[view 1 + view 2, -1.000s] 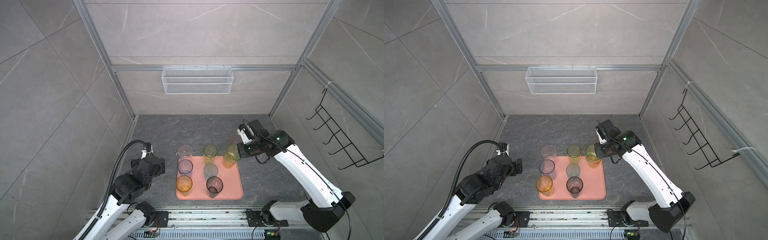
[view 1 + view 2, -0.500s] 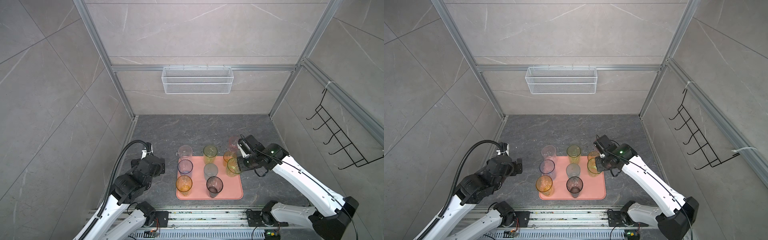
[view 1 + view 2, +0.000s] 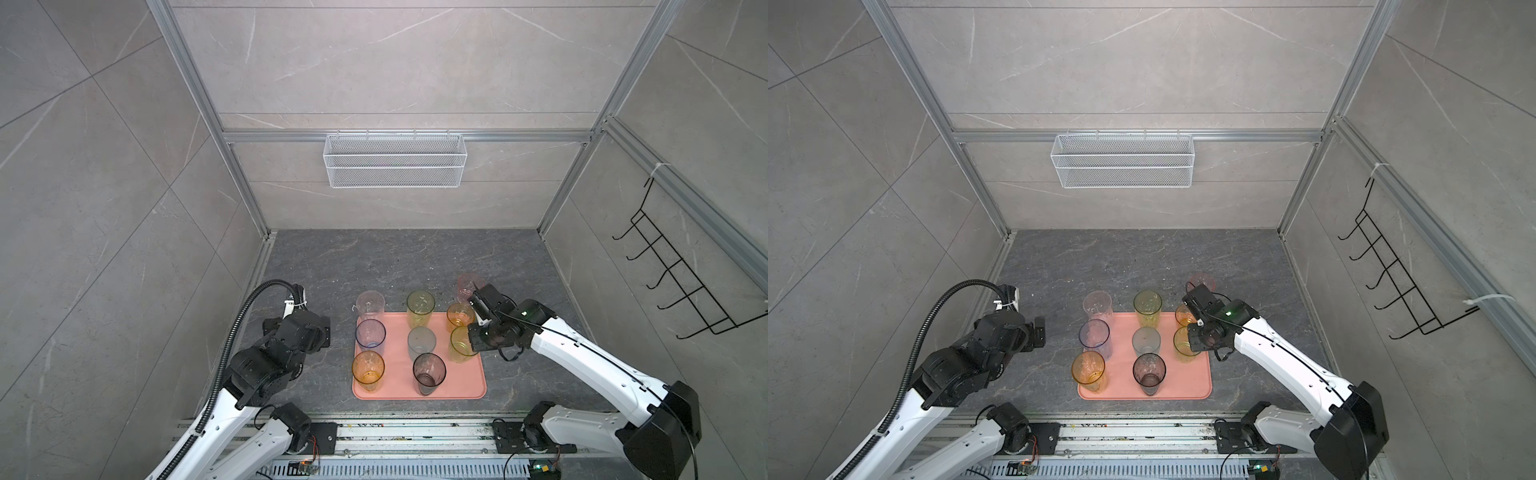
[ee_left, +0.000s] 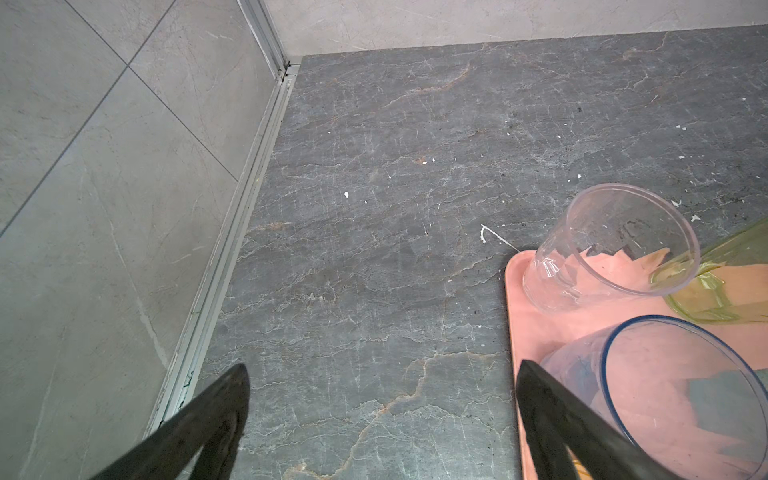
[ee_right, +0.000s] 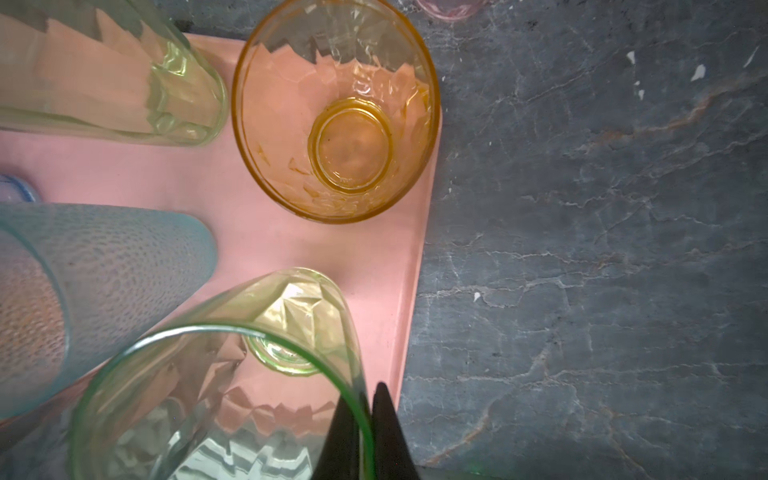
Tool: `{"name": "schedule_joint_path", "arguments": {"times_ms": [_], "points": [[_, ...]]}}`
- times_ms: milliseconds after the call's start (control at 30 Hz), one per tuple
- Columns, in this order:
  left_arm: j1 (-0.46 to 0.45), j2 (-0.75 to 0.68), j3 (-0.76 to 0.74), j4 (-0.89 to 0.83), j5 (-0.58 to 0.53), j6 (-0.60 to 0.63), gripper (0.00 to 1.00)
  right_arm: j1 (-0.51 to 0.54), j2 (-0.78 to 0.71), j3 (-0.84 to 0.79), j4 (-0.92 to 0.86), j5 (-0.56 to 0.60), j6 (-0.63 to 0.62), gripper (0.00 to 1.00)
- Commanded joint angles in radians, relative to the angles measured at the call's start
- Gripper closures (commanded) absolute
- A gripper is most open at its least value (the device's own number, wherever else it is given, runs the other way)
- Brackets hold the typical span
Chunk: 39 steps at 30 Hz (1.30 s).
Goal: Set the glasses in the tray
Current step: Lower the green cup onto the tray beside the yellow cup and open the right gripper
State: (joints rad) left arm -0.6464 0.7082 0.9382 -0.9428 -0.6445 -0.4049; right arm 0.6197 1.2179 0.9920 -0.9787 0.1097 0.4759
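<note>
Bare tray beside the amber glass lies below and slightly outward. My right gripper should lower the green glass [image 3: 460, 344] outward onto it and release the green glass's rim.
The salmon-pink tray [image 3: 397, 380] [image 3: 1121, 384] lies on the floor and holds several glasses. My right gripper [image 3: 471, 343] [image 5: 365, 432] is shut on the rim of a green glass [image 3: 460, 344] [image 5: 232, 395], one finger inside it and one outside. This glass is upright over the tray's right edge, just in front of a short amber glass [image 3: 459, 316] [image 5: 336, 112]. A pink glass [image 3: 469, 284] [image 3: 1202, 280] stands on the floor beyond the tray's far right corner. Left of the tray, my left gripper [image 3: 320, 332] [image 4: 382, 374] is open with only bare floor between its fingers.
A clear glass [image 4: 611, 245] and a blue-rimmed glass [image 4: 673, 395] stand along the tray's left side, close to my left gripper. A white mesh basket [image 3: 395, 160] hangs on the back wall. A black hook rack [image 3: 673, 282] is on the right wall.
My right arm has carried the green glass from beyond the tray's far right corner toward the front and lowered it over the tray's right side. The left arm has not moved.
</note>
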Motion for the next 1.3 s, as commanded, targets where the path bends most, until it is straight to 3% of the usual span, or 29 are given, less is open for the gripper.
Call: {"name": "schedule_joint_path", "arguments": {"times_ms": [0, 1267], "points": [[0.003, 0.006, 0.001, 0.006, 0.007, -0.018, 0.00, 0.004, 0.009, -0.030, 0.058, 0.022, 0.040, 1.00], [0.003, 0.021, -0.002, 0.006, 0.016, -0.020, 0.00, -0.002, 0.086, -0.109, 0.153, 0.102, 0.082, 1.00]]}}
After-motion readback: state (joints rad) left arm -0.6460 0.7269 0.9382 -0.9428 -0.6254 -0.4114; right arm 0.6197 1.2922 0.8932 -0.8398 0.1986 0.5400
